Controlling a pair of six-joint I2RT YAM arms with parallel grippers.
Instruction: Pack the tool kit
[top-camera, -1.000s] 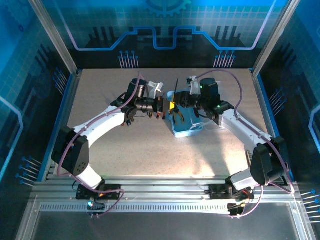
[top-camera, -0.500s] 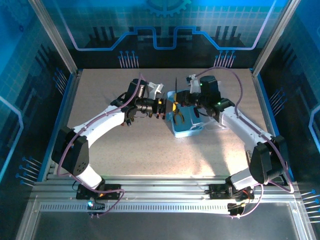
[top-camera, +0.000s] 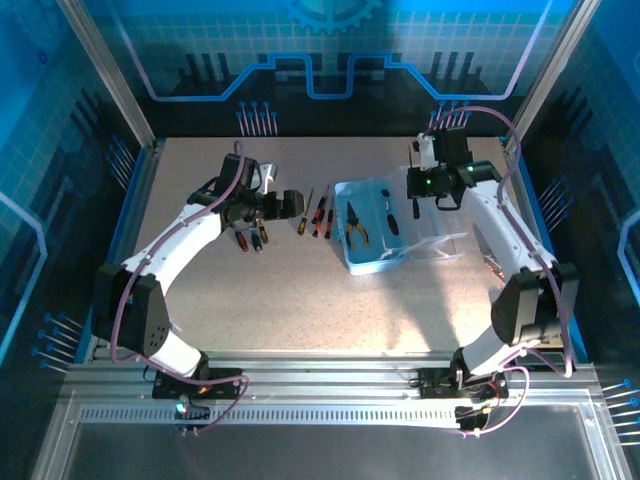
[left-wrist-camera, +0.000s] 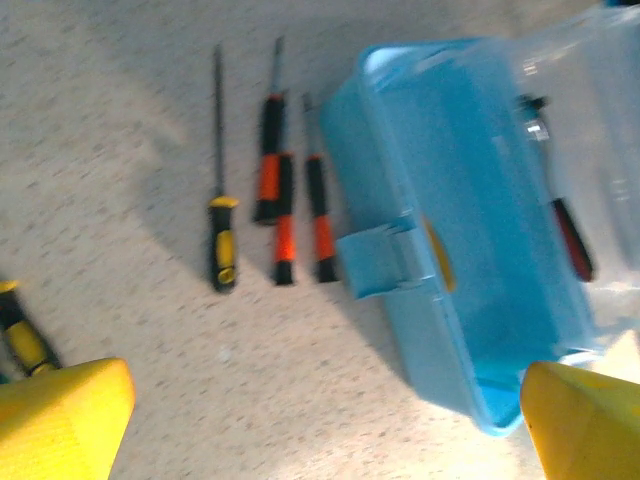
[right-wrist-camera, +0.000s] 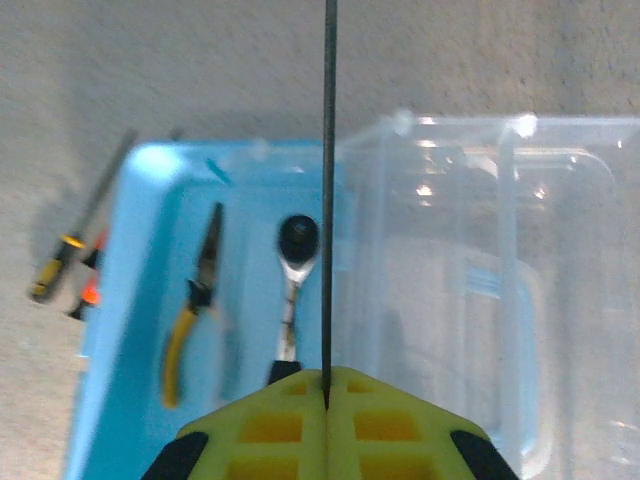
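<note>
My right gripper comes down toward the bottom of the clear lid next and releases the file's thin black shaft (right-wrist-camera: 328, 180) there, since the lid lies empty below it.
The light-blue case (top-camera: 352, 259) lies open at mid-table, its clear lid (top-camera: 440, 235) folded out to the right. Yellow-handled pliers (right-wrist-camera: 195, 300) and a ratchet (right-wrist-camera: 295, 265) lie inside. My right gripper (right-wrist-camera: 327, 385) hovers over the seam of case and lid (right-wrist-camera: 480, 280), shut on a file's thin black shaft (right-wrist-camera: 328, 180); the handle is hidden. My left gripper (top-camera: 288, 202) stands open left of the case, nothing between its yellow fingers (left-wrist-camera: 60, 415). A yellow/black screwdriver (left-wrist-camera: 222, 240) and red/black screwdrivers (left-wrist-camera: 285, 225) lie in a row beside the case (left-wrist-camera: 470, 230).
More small tools (top-camera: 250, 238) lie under the left arm, one with a yellow/black handle (left-wrist-camera: 25, 340). Metal frame posts and blue panels wall in the table on three sides. Bare tabletop (top-camera: 300, 310) stretches in front of the case.
The two grippers had met over the case's left edge. The left one has opened and drawn back left; the right one has shut and swung back right with the file.
</note>
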